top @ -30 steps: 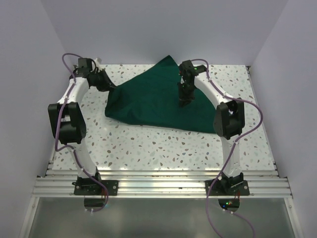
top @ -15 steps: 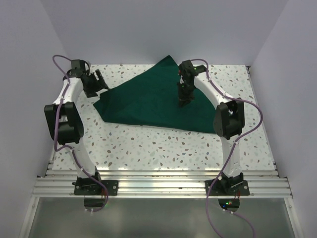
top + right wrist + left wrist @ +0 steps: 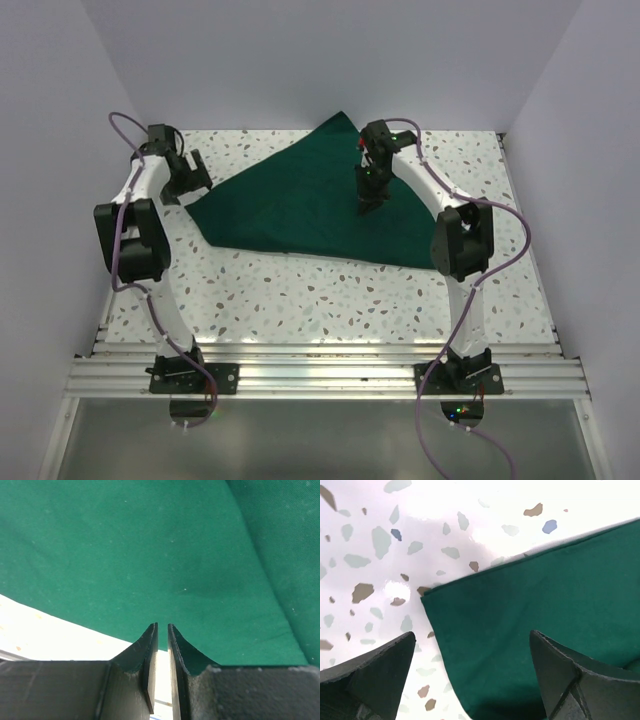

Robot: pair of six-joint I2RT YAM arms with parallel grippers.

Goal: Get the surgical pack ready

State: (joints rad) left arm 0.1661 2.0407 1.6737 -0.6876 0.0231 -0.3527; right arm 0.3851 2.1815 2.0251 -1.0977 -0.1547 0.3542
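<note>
I will lower my left gripper onto the cloth's corner next and close it on a fold, because one finger is over the table and the other is over the cloth.
The surgical pack shows only as a large dark green cloth, spread flat on the speckled table. My left gripper hovers at the cloth's left corner with its jaws wide open and nothing between them. My right gripper stands upright over the cloth's right half. In the right wrist view its jaws are closed to a thin slit with nothing in it, just above the green cloth near its edge.
White walls close in the table on the left, back and right. Bare table lies left of the cloth's corner. The aluminium rail carrying both arm bases runs along the near edge.
My left gripper opened and let go of the cloth's left corner, after drawing it out to the left; the cloth now lies flatter and wider. The right arm has stayed put.
</note>
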